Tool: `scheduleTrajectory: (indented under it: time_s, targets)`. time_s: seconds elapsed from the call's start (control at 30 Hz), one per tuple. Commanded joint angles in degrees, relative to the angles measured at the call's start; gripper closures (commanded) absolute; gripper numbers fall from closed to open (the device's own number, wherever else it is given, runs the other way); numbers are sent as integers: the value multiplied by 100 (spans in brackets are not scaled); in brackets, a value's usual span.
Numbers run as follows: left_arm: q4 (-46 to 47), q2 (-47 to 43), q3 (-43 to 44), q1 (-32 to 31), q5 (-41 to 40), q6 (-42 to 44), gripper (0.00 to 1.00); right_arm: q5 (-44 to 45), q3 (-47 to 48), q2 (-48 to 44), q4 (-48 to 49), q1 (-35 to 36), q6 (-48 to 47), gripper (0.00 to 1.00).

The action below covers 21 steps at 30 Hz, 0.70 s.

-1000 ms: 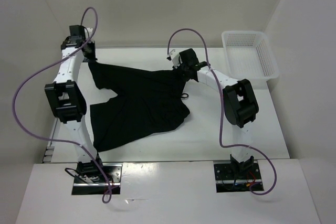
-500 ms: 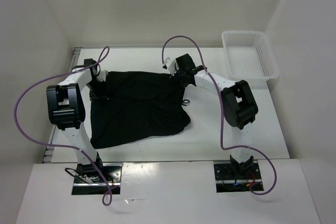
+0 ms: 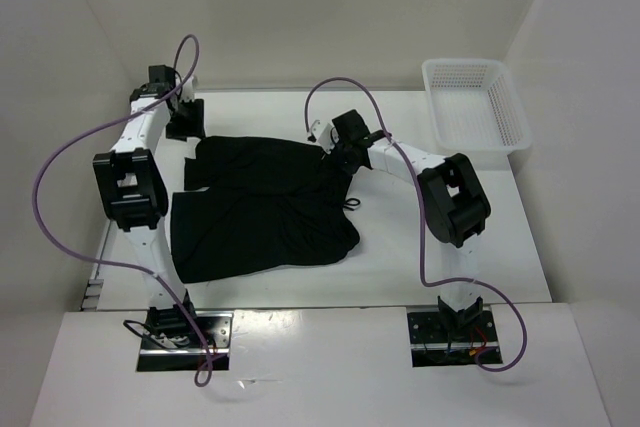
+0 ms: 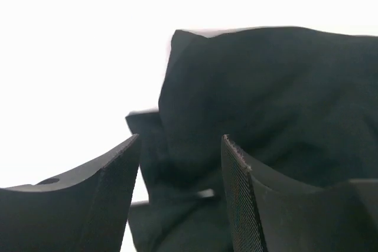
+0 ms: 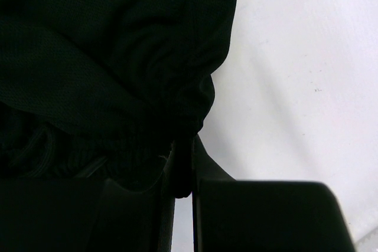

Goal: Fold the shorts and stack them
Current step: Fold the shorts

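The robot's right gripper pinches the other corner of the shorts, so next the left gripper will lower, open, onto the shorts' free back corner below it and close on that fabric.
The black shorts (image 3: 262, 209) lie on the white table, folded over on themselves, with their upper edge running from left to right at the back. My left gripper (image 3: 187, 127) hangs open just beyond the shorts' back left corner and holds nothing. In the left wrist view its jaws (image 4: 180, 140) stand apart, with the shorts (image 4: 266, 87) lying in front of them. My right gripper (image 3: 337, 155) is at the back right corner of the shorts. In the right wrist view it (image 5: 184, 169) is shut on a pinch of the black fabric (image 5: 106, 57).
A white mesh basket (image 3: 500, 132) stands at the back right corner of the table. White walls close in the table on the left, back and right. Purple cables loop off both arms.
My left gripper carried a shorts leg down from the back left corner, opened and let it go, then drew back. The shorts now lie folded flatter. My right gripper kept its grip and shifted slightly left.
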Motion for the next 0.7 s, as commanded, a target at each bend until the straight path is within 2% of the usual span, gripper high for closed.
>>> scheduleTrajectory:
  time_s: [0.0, 0.23, 0.43, 0.5, 0.67]
  targets:
    - [-390, 751, 195, 39, -33, 21, 36, -90, -45, -287, -95, 43, -93, 100]
    - [-390, 1121, 380, 92, -147, 21, 36, -90, 7, -235, -96, 96, -93, 100]
    - [-198, 1113, 311, 92, 283, 21, 37, -142, 8, -235, -96, 96, -93, 100]
    - [-92, 1033, 232, 92, 336, 21, 39, -142, 8, -235, -96, 96, -93, 100]
    - [67, 858, 100, 92, 459, 21, 51, -142, 8, -182, -96, 96, -145, 100]
